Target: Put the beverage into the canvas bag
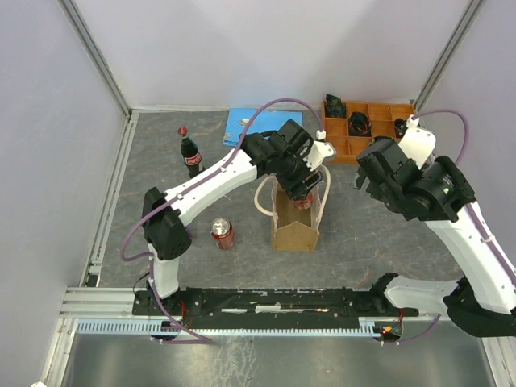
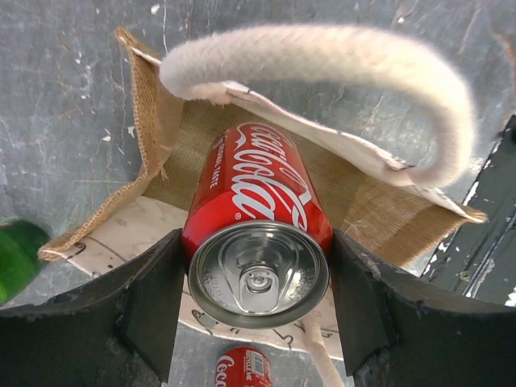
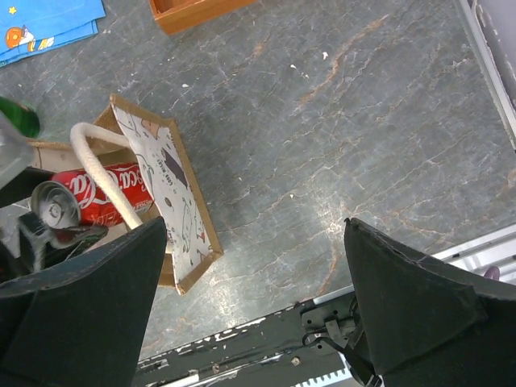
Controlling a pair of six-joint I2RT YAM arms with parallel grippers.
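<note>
The can's lower end is already inside the bag's opening, so I will next lower my left gripper between the bag's sides toward the bag's bottom and let go.
The tan canvas bag [image 1: 295, 222] stands upright mid-table with cream loop handles [image 2: 322, 60]. My left gripper [image 1: 305, 189] is shut on a red Coca-Cola can [image 2: 256, 234] and holds it at the bag's open mouth, the can's lower end inside the bag [image 2: 185, 161]. The held can also shows in the right wrist view [image 3: 89, 197], between the bag's walls [image 3: 165, 189]. My right gripper [image 3: 250, 298] is open and empty, held above the table to the right of the bag [image 1: 387, 173].
A second red can [image 1: 222, 234] stands left of the bag. A cola bottle [image 1: 190, 153] stands at the back left. A blue booklet [image 1: 250, 122] lies at the back. An orange compartment tray [image 1: 367, 129] sits at the back right.
</note>
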